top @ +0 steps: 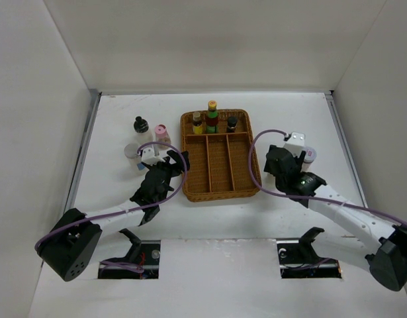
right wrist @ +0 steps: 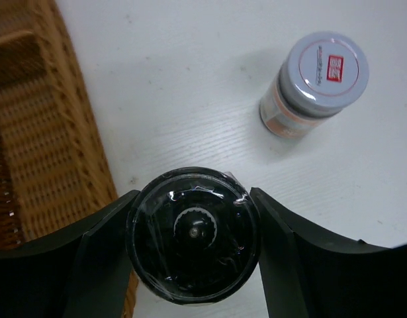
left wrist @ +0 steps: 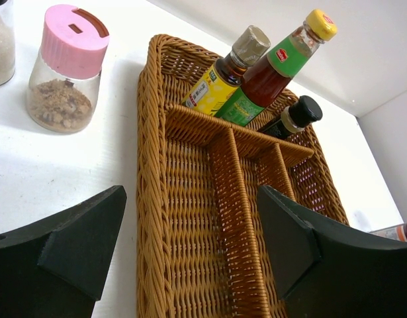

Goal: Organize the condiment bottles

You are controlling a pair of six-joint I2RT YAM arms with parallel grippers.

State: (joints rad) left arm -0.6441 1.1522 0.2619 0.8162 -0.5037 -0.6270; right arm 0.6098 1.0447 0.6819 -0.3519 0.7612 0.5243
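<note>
I need to lift my right gripper over the tray's rim and lower the black-topped jar into the far end of the tray's empty middle front section.
Three condiment bottles stand in the back compartment of the wicker tray: a silver-capped one, a yellow-capped one and a black-capped one. Left of the tray stand a black-capped bottle, a pink-capped jar and a silver-capped jar. My left gripper is open and empty over the tray's left rim. My right gripper is shut on a black-topped jar just right of the tray. A jar with a silver, red-white cap stands beyond it.
White walls enclose the table on the left, back and right. The tray's three long front compartments hold nothing. The tray's right edge lies close to my right gripper. Purple cables loop over both arms.
</note>
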